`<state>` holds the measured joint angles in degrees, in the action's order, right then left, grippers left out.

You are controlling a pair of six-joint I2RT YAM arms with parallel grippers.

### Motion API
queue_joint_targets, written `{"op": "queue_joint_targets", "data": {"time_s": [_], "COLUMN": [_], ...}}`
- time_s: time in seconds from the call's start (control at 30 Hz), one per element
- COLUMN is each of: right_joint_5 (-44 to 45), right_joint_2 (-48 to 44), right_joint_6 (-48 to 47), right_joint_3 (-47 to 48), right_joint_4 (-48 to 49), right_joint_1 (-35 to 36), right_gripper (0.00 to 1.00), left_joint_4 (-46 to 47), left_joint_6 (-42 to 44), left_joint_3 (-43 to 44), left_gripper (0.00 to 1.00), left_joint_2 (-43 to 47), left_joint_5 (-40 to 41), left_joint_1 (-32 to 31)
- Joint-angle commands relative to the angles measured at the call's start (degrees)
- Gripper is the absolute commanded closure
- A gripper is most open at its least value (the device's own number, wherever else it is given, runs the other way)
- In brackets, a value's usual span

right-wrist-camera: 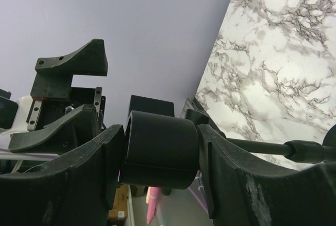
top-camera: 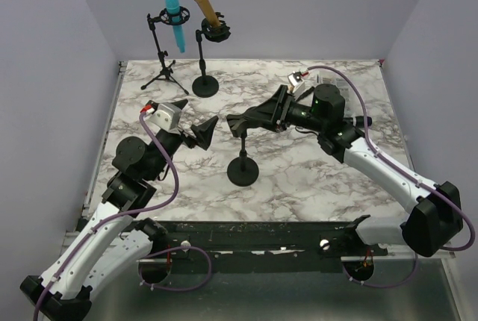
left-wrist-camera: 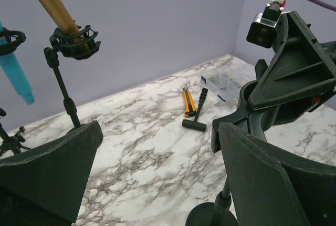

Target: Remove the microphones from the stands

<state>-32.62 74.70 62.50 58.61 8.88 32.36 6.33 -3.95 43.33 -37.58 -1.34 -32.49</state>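
Observation:
The near stand's black cylinder [top-camera: 237, 125] is to my left gripper's right in the top view: next I swing over and tip down the fingers, which point past it.
A black cylinder [right-wrist-camera: 160, 150] sits on top of the near stand, which has a round black base [top-camera: 243, 172]; I cannot tell whether it is a microphone or a clip. My right gripper [top-camera: 237, 122] is shut on this cylinder from the right, with the stand's pole [right-wrist-camera: 294, 150] beside it. My left gripper [top-camera: 207, 131] is open and empty, just left of the stand's top. In the left wrist view its fingers [left-wrist-camera: 52, 168] are spread wide over the marble. A blue microphone [top-camera: 175, 19] and a tan microphone [top-camera: 203, 1] sit in stands at the back.
The blue microphone's tripod [top-camera: 165, 76] and the tan one's round base [top-camera: 205, 84] stand at the back left. A black hammer [left-wrist-camera: 197, 115], a yellow utility knife [left-wrist-camera: 188, 101] and a clear plastic box [left-wrist-camera: 223, 85] lie at the back right, behind my right arm.

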Motion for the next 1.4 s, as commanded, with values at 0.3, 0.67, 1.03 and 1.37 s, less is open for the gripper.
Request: {"op": "queue_joint_targets", "data": {"time_s": [0.3,0.67,1.03,1.37], "right_joint_5": [3.3,1.4,6.7,13.9], "right_joint_2": [1.2,7.3,-2.5,-11.1], "right_joint_6": [-4.3,-4.5,-10.8,-15.0], "right_joint_3": [-13.2,-18.9,-13.3,-11.0], "right_joint_4": [-1.8,5.3,-0.9,-8.7], "right_joint_1": [0.7,1.4,1.5,1.5], "right_gripper": [0.5,0.42,0.0,0.0], "left_joint_4": [0.8,0.7,-5.6,-13.0], "left_joint_6": [0.3,-1.0,-0.7,3.0], "left_joint_3": [0.3,0.9,7.4,12.1], "left_gripper": [0.01,0.01,0.01,0.01], "left_joint_2": [0.7,-2.8,-13.6,-20.5], "left_joint_5": [-1.7,-5.4,-16.6,-19.8], "left_joint_1": [-0.2,-0.4,-2.1,-4.1]}}
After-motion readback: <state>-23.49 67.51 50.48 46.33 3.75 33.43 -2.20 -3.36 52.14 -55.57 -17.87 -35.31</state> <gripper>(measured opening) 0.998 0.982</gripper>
